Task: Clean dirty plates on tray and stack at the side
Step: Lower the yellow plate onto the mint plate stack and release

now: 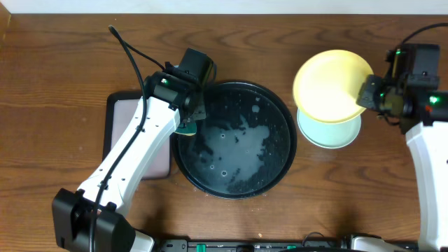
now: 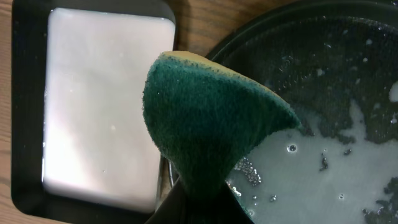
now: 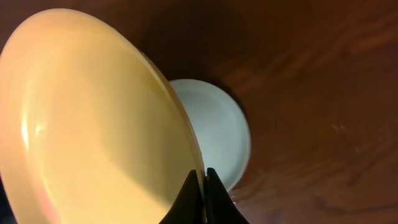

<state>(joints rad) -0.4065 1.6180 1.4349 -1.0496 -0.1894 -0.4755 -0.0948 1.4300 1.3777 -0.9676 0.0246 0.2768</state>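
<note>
My right gripper is holding the yellow plate. It should next lower the plate onto the aqua plate's rim [image 1: 358,124] [image 3: 234,183].
The round black tray [image 1: 280,150] lies mid-table with soapy water and foam in it and no plate on it. My left gripper [image 1: 187,124] is shut on a green and yellow sponge [image 2: 211,118] over the tray's left rim [image 2: 249,37]. My right gripper [image 1: 369,89] is shut on the rim of the pale yellow plate [image 1: 330,84], held tilted above a pale aqua plate [image 1: 332,133] on the table right of the tray. In the right wrist view my fingers [image 3: 203,177] pinch the yellow plate's edge [image 3: 93,124], with the aqua plate [image 3: 217,130] below. I cannot tell whether one or two aqua plates lie there.
A rectangular black-rimmed tray with a pale pink inside [image 1: 133,119] lies left of the round tray, partly under my left arm; it shows in the left wrist view [image 2: 106,106]. A black cable [image 1: 129,49] runs along the left arm. The table is brown wood.
</note>
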